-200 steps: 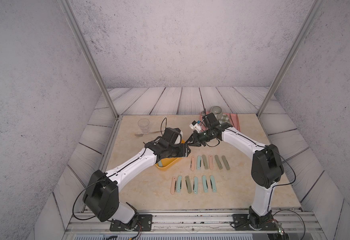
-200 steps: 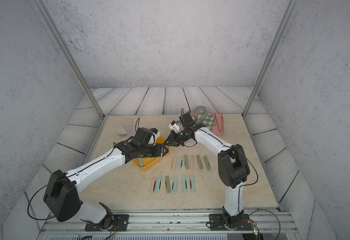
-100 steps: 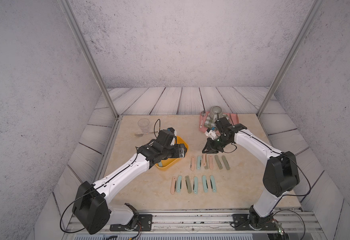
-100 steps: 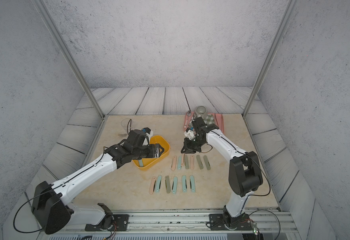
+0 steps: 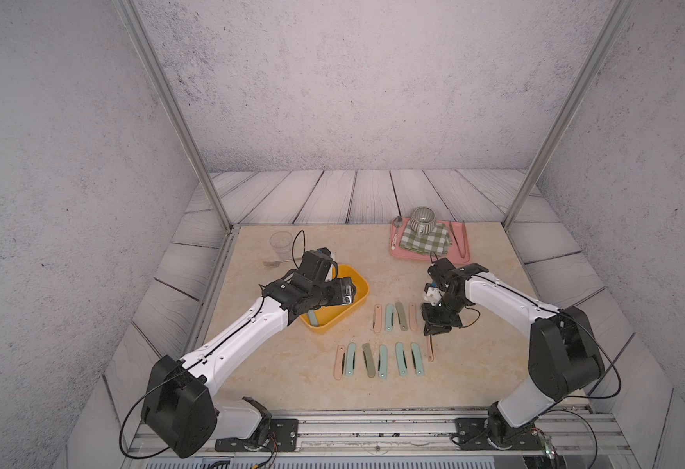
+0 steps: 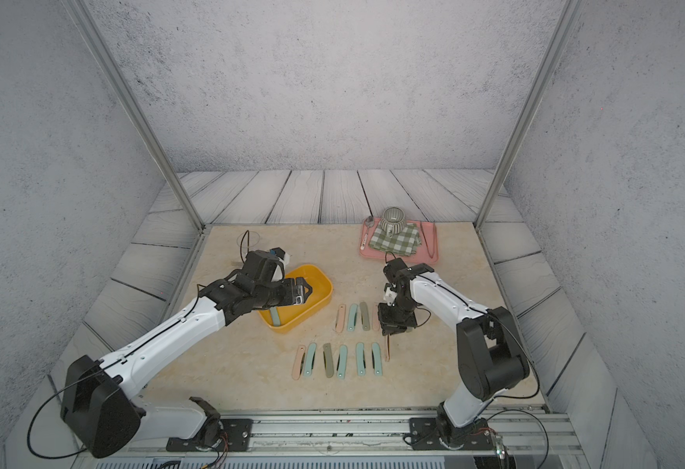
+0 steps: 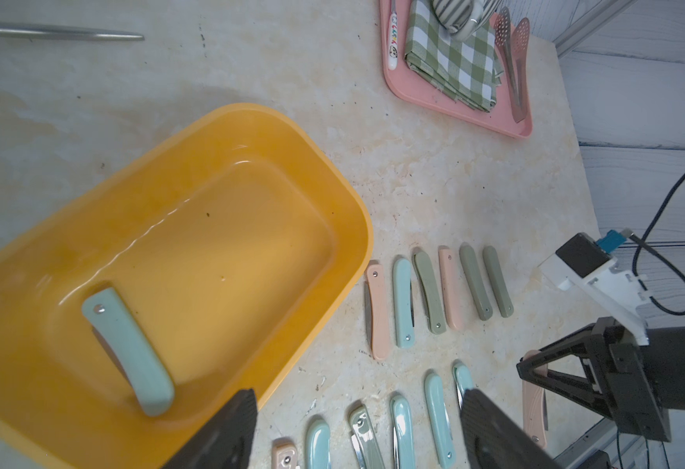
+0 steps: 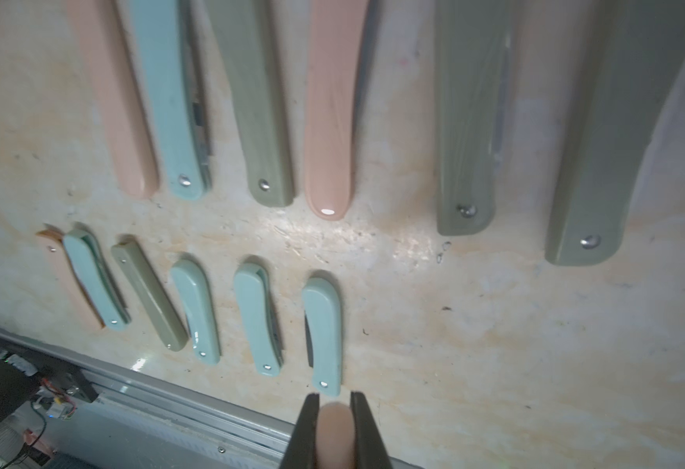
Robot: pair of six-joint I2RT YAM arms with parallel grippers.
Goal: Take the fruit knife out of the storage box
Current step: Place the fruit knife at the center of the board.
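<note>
My right gripper brings the pink knife down and back next and then releases it. Bare tabletop lies below and back from the gripper beside the end teal knife.
The yellow-orange storage box (image 5: 363, 293) (image 6: 325, 293) (image 7: 357, 227) sits left of centre with one teal fruit knife (image 7: 127, 349) (image 5: 312, 318) lying folded inside. My left gripper (image 5: 346, 291) (image 6: 302, 290) (image 7: 357, 406) hovers open over the box's near end, holding nothing. My right gripper (image 5: 430, 331) (image 6: 387, 331) (image 8: 334, 400) is shut on a pink fruit knife (image 5: 430, 352) (image 8: 334, 434) (image 7: 533, 402). That knife hangs point-down just above the table, right of the front row.
Two rows of folded pink, teal and olive knives (image 5: 393, 316) (image 5: 379, 361) lie between the box and the right arm. A pink tray (image 5: 430, 258) at the back right holds a striped cup (image 5: 422, 219), a checked cloth, a spoon and tongs. A glass (image 5: 280, 243) and a fork stand back left.
My right gripper has swung from the box's edge to the right and down beside the front row of knives. My left gripper has opened wider and drawn back over the box.
</note>
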